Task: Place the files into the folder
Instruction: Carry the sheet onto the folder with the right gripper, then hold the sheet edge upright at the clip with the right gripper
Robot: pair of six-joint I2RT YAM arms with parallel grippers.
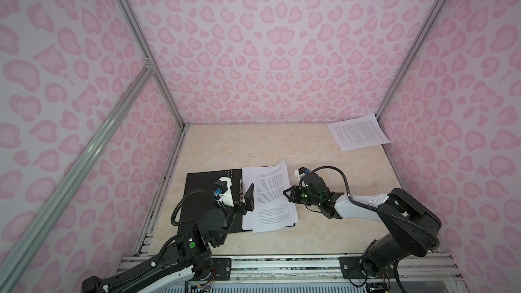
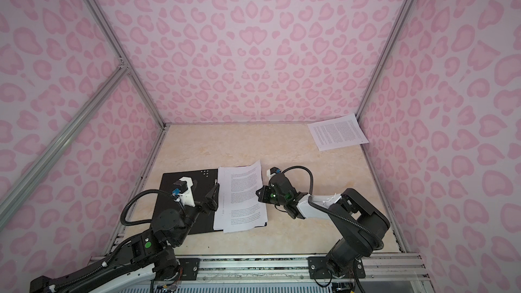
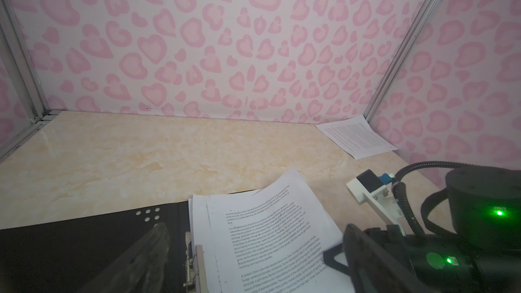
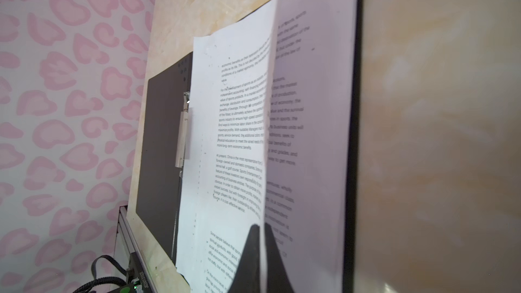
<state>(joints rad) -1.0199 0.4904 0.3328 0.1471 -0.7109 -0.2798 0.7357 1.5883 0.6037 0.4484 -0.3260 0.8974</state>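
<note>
I need to move my right gripper toward the folder's spine next and let go of the sheet's curled edge over the stack of files, because the top sheet [image 4: 270,108] is crooked on it.
The folder [image 1: 203,193] [image 2: 172,190] lies open on the table's left side, black inside up, in both top views. A stack of files [image 1: 267,193] [image 2: 242,193] [image 3: 267,221] rests on its right half. My right gripper [image 1: 285,193] [image 4: 260,229] is shut on the right edge of the top sheet [image 4: 270,108], which curls up between the fingers. Above the folder's spine hovers my left gripper [image 1: 246,200] [image 3: 253,257], open and empty. Another printed sheet [image 1: 358,132] [image 2: 337,132] [image 3: 355,136] lies in the far right corner.
A metal clip [image 3: 194,260] [image 4: 183,136] runs along the folder's spine, beside the stack's left edge. Pink patterned walls [image 1: 253,52] enclose the beige tabletop [image 1: 239,147] on three sides. An aluminium rail [image 1: 282,266] crosses the front edge at the arm bases.
</note>
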